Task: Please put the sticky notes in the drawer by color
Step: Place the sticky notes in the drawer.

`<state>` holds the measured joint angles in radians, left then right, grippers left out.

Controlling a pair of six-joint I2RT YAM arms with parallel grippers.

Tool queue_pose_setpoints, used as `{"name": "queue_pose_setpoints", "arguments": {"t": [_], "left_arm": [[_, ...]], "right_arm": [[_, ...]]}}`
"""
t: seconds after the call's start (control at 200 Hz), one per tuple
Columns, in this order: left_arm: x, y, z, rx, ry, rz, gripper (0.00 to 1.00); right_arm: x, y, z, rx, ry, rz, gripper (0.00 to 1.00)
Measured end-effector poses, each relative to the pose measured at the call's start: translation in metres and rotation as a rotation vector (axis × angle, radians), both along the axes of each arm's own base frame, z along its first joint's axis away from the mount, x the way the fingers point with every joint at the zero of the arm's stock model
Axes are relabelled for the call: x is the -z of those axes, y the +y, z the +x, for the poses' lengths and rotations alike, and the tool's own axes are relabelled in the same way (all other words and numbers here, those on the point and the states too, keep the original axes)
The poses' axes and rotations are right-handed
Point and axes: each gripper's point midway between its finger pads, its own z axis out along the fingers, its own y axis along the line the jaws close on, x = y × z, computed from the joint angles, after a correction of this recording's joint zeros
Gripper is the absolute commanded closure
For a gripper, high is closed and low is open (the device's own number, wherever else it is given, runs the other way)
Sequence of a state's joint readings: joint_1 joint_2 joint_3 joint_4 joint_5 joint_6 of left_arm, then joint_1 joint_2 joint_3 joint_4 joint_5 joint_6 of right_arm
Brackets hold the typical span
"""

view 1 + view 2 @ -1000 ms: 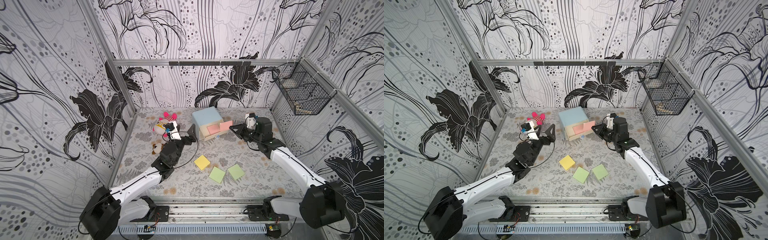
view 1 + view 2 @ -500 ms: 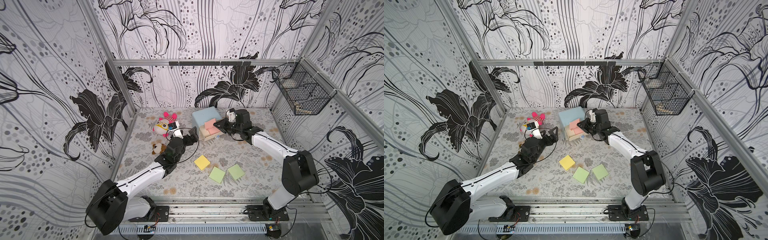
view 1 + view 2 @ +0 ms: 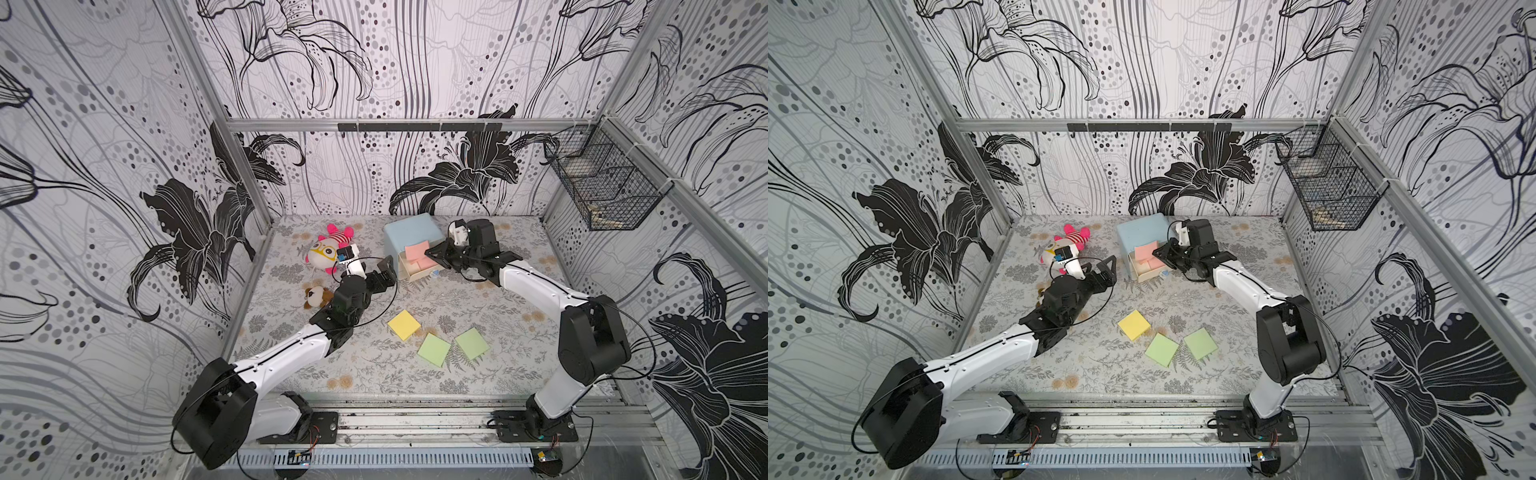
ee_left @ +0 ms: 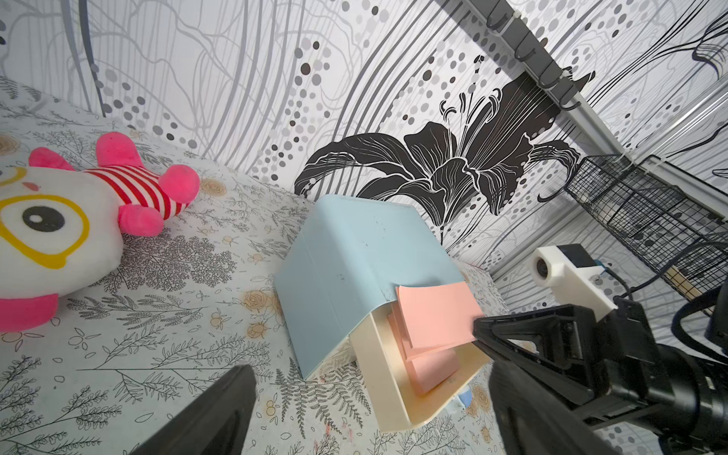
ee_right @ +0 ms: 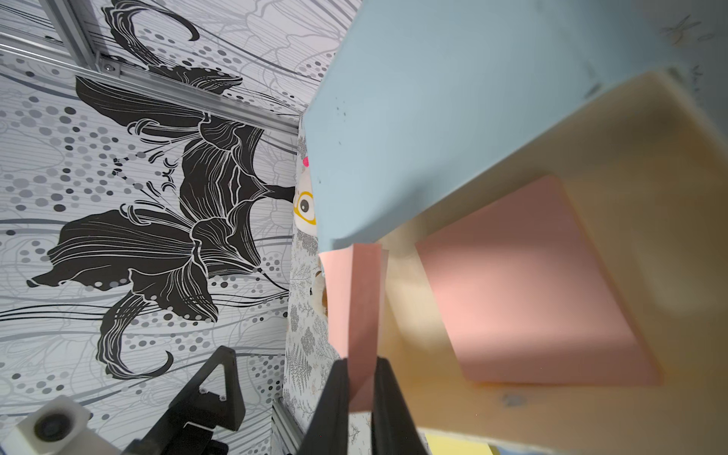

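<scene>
The held pad goes down from my right gripper into the open cream tray (image 3: 420, 274) (image 5: 523, 296) next for release, since that tray, with a matching pink pad inside, lies below.
The drawer (image 3: 409, 237) is a pale-blue chest at the back of the table, and its top cream tray (image 3: 420, 274) is pulled out. My right gripper (image 3: 432, 252) is shut on a pink pad (image 3: 417, 250) of sticky notes, held over that tray. In the right wrist view the pink pad (image 5: 362, 307) sits edge-on between the right gripper (image 5: 360, 390) fingers, and another pink pad (image 5: 532, 283) lies inside the tray. My left gripper (image 3: 384, 271) is open and empty, just left of the drawer. A yellow pad (image 3: 404, 324) and two green pads (image 3: 434, 350) (image 3: 471, 343) lie flat on the table nearer the front.
A pink-striped plush toy (image 3: 328, 249) and a small brown plush (image 3: 316, 296) lie left of the chest, close to my left arm. A black wire basket (image 3: 602, 191) hangs on the right wall. Metal frame posts and patterned walls enclose the table.
My right gripper has carried the pink pad leftward from beside the chest to over the open tray. My left gripper has shifted slightly toward the drawer and stays open.
</scene>
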<state>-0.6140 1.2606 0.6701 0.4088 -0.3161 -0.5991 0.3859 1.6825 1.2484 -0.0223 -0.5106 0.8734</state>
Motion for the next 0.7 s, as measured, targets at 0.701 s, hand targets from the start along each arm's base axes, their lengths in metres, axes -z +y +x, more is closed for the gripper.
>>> {"name": "queue_pose_setpoints", "arguments": {"t": [0.701], "left_arm": [[0.009,-0.003,0.002,0.010,0.021,0.000,0.03]], "right_arm": [[0.003,-0.010,-0.015,-0.015,0.006,-0.070,1.00]]}}
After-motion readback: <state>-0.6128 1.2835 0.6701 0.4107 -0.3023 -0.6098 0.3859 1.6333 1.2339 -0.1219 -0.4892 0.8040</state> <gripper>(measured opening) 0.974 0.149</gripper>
